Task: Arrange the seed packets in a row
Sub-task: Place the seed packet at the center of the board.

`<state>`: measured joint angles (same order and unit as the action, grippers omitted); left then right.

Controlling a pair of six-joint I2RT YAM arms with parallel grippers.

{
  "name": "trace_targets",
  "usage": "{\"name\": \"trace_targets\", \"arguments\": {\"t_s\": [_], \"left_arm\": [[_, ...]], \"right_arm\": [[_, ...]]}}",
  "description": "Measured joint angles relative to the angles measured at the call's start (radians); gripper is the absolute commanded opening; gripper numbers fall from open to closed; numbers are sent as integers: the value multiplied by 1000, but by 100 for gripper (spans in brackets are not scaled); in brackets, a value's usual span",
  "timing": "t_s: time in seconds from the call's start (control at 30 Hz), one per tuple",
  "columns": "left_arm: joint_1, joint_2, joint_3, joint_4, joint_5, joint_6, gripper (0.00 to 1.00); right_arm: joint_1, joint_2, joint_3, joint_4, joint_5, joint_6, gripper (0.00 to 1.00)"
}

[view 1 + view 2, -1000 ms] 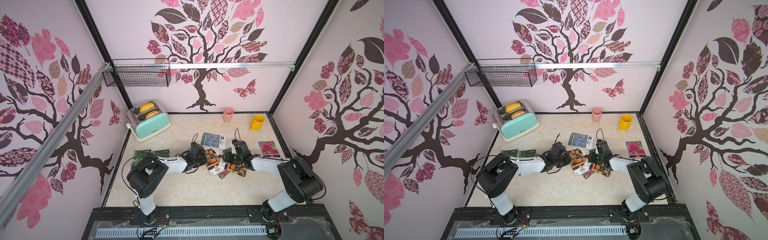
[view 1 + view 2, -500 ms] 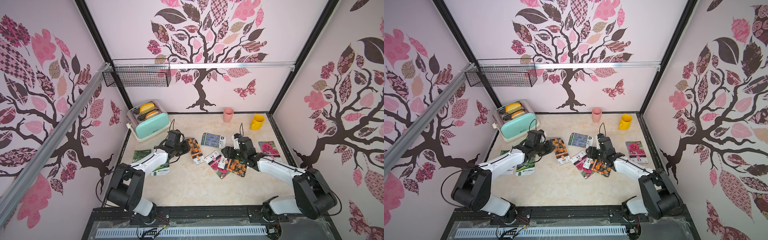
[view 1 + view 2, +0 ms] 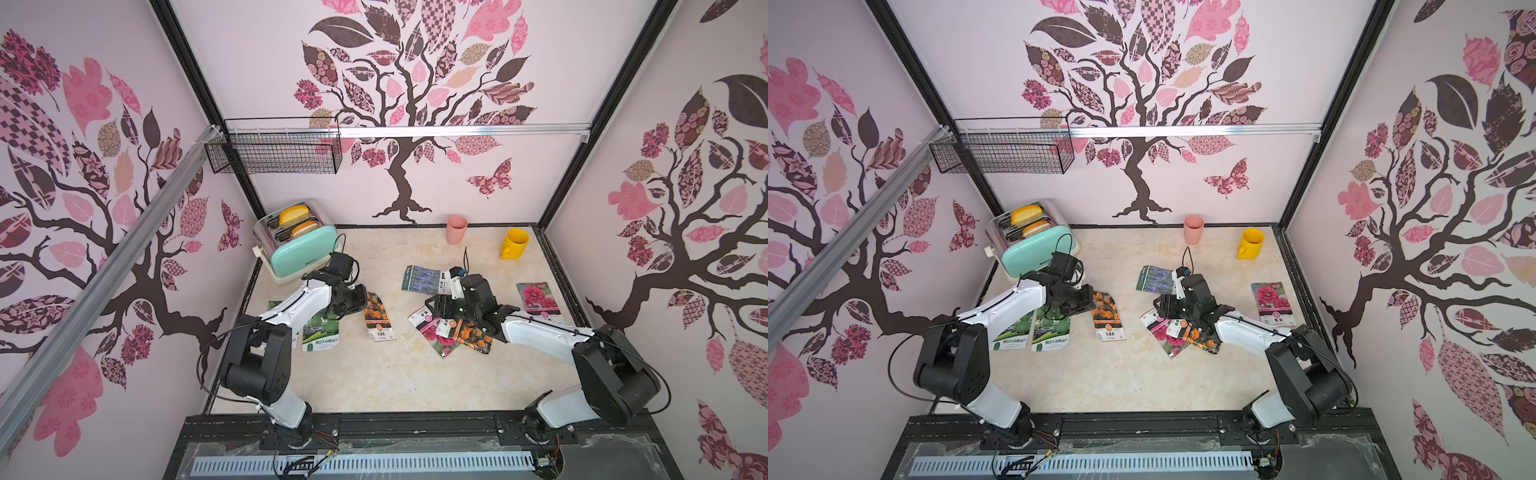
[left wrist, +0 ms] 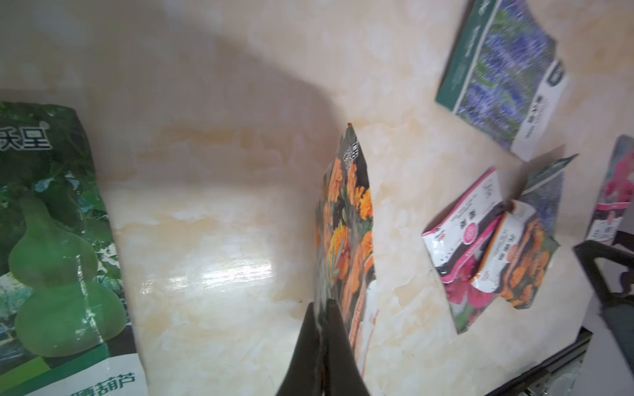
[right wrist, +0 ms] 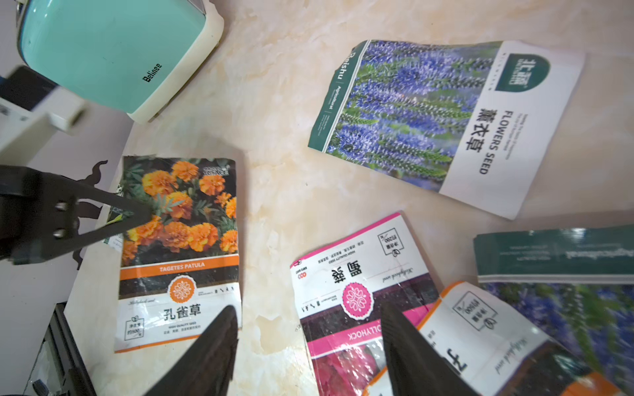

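Observation:
The marigold packet goes down with my left gripper toward the bare part of the tabletop next and is released, as the gourd packets lie side by side beside it.
My left gripper (image 3: 360, 301) (image 4: 322, 306) is shut on the edge of an orange marigold seed packet (image 3: 378, 318) (image 4: 347, 223) (image 5: 179, 240), low over the table just right of two green gourd packets (image 3: 1011, 332) (image 3: 1051, 329). My right gripper (image 3: 441, 309) (image 5: 308, 313) hangs open over a loose pile: a magenta flower packet (image 3: 435, 337) (image 5: 356, 291), a second marigold packet (image 3: 473, 335) overlapping it, and a lavender packet (image 5: 562, 301) partly under them. Another lavender packet (image 3: 422, 279) (image 5: 429, 113) lies behind the pile. Another magenta packet (image 3: 538, 297) lies at the right edge.
A mint toaster (image 3: 297, 249) with bread stands at the back left, close behind my left arm. A pink cup (image 3: 457, 229) and a yellow mug (image 3: 515, 244) stand by the back wall. A wire basket (image 3: 276, 145) hangs on the wall above.
My left gripper has carried the marigold packet from the middle pile leftward to beside the gourd packets. My right gripper has opened wider and stays over the pile.

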<state>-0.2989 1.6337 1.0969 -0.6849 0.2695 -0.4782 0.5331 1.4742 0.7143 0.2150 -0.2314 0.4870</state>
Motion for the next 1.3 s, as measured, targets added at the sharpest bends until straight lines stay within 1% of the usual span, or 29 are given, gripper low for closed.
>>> {"name": "trace_targets", "arguments": {"t_s": [0.2,0.23,0.33,0.43,0.5,0.53,0.57,0.77,0.93,1.07,1.3], "left_arm": [[0,73,4,-66,-69,37,0],[0,82,9,-75,-81,40,4],[0,98,35,-98,-109,59,27],[0,98,71,-127,-144,65,44],[0,88,94,-146,-167,68,53],[0,74,101,-152,-182,70,67],[2,51,106,-163,-194,70,71],[5,-98,107,-195,-236,56,74],[16,-225,30,-180,-241,27,74],[24,-300,-33,-173,-239,5,74],[26,-365,-79,-158,-234,-13,73]], "right_arm": [[13,21,-13,42,-13,5,69],[16,30,-13,46,-13,2,69],[37,54,-13,51,-11,-11,70],[77,66,-11,46,-8,-29,70],[111,74,0,35,-3,-42,70],[133,81,10,35,0,-50,70],[153,88,21,33,5,-58,70],[244,185,107,39,-13,-72,69],[272,268,133,40,-45,-56,68],[289,320,138,41,-61,-23,64],[336,383,182,66,-74,36,53]]}}
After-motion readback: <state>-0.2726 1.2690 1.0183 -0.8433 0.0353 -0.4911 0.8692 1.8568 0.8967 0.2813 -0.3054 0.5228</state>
